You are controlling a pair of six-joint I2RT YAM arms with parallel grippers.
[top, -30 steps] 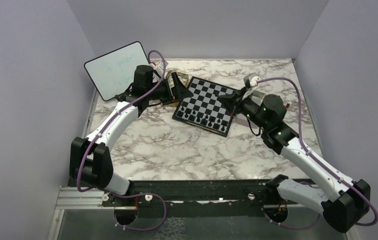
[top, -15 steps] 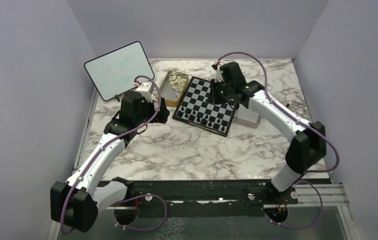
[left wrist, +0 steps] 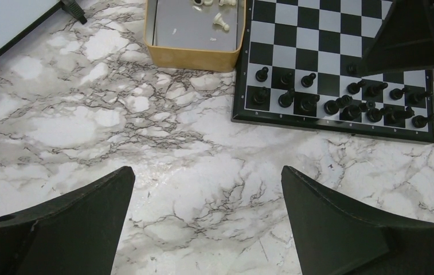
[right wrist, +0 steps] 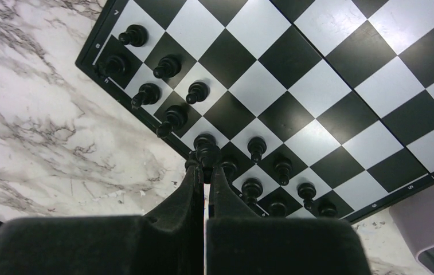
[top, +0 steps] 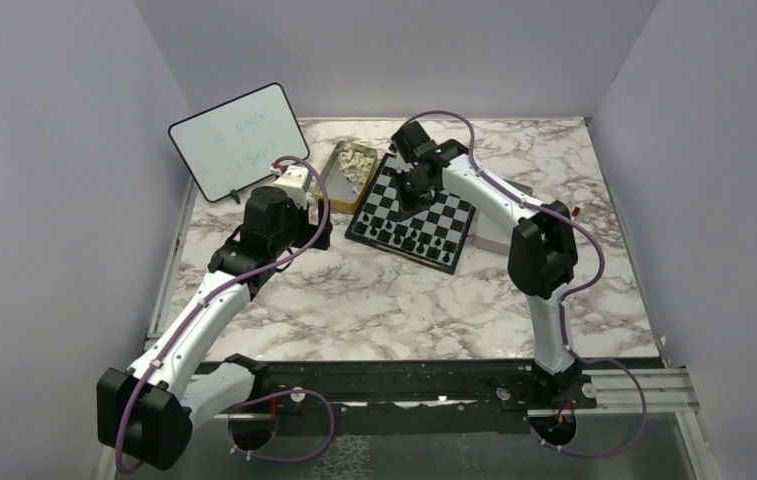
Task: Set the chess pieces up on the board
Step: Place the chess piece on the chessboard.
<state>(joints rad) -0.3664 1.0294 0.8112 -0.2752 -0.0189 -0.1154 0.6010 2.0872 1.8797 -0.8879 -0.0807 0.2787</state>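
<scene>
A dark square of the board is empty between black pieces [top: 409, 240] in the row farther from the board's near edge, so my right gripper should go down there next and open.
The board [top: 379, 207] lies at the back middle of the table, and also shows in the left wrist view [left wrist: 317, 54] and the right wrist view [right wrist: 272, 86]. Several black chess pieces [top: 409, 240] stand in two rows along its near edge [left wrist: 340, 103] [right wrist: 168, 66]. Cream-white pieces [top: 354, 160] lie in the gold tin [left wrist: 194, 55]. My right gripper [top: 409, 190] [right wrist: 206, 169] hangs over the board, shut on a black piece [right wrist: 207, 150]. My left gripper [top: 319, 235] [left wrist: 207, 172] is open and empty over bare marble, near-left of the board.
A white dry-erase board [top: 234, 140] [left wrist: 2, 23] stands at the back left. The gold tin [top: 337, 180] lies against the board's left side. A pale lilac box [top: 499, 235] [right wrist: 426, 223] sits beside the board's right edge. Walls close in the table.
My right arm has swung from the board's right side to over its far left part. My left gripper has drawn back from the tin to the bare table.
</scene>
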